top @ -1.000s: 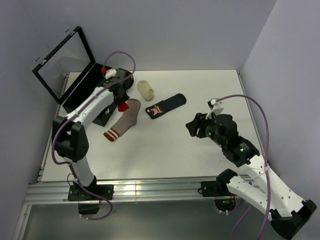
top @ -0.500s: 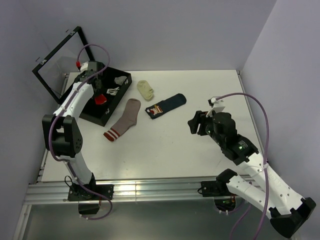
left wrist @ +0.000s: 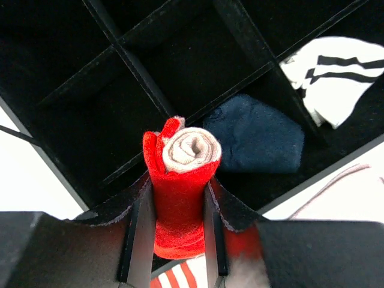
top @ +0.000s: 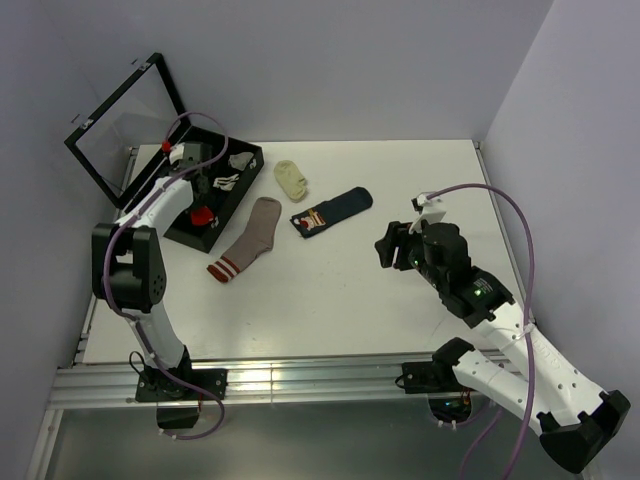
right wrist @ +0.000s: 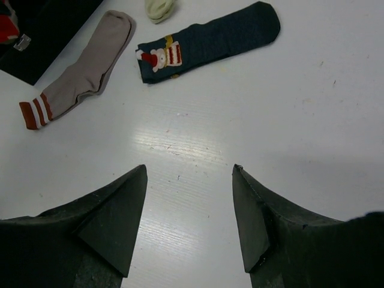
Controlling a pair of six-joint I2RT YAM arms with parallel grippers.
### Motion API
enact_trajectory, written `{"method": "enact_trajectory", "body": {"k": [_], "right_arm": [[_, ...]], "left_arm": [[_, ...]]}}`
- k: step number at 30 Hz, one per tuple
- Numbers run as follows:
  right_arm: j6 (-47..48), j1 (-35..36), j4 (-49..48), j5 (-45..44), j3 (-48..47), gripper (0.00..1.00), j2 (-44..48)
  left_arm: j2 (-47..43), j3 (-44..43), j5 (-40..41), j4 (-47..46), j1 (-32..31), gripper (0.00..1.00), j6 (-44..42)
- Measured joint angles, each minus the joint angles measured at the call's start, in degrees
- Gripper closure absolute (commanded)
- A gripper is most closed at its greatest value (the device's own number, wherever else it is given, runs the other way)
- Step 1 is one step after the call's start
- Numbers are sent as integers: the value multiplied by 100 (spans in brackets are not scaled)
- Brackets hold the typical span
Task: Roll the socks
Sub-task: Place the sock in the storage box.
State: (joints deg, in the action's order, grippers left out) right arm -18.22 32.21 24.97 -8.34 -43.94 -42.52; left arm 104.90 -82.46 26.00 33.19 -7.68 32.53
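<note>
My left gripper lowers into the box's near corner section (top: 197,231) (left wrist: 126,178) next and releases the rolled red sock, as this section lies below the gripper beside the dark blue roll.
My left gripper (top: 203,207) is shut on the rolled beige sock with the red toe and heel (left wrist: 180,174), holding it over the black divided box (top: 238,200). In the left wrist view the gripper (left wrist: 178,198) holds the roll above an empty compartment. The dusty-pink sock (top: 250,240) lies flat beside the box and also shows in the right wrist view (right wrist: 84,75). The navy sock (top: 332,211) lies flat at mid-table and shows in the right wrist view too (right wrist: 207,41). My right gripper (top: 385,250) is open and empty, hovering over bare table (right wrist: 189,174).
The box's open lid (top: 125,125) stands at the back left. A dark blue roll (left wrist: 255,141) and white striped items (left wrist: 336,69) lie in compartments. A small pale-yellow sock (top: 291,179) lies behind the pink one.
My left gripper has carried the red-and-beige roll from beside the pink sock leftward over the box, then slightly nearer. The right arm has barely shifted.
</note>
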Motion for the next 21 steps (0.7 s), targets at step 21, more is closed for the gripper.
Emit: {"method": "enact_trajectory", "body": {"k": [21], "right_arm": [[140,-2,-118,87,0,36,-2]], "left_arm": [[-7,531,-284,-348,125,100,-317]]}}
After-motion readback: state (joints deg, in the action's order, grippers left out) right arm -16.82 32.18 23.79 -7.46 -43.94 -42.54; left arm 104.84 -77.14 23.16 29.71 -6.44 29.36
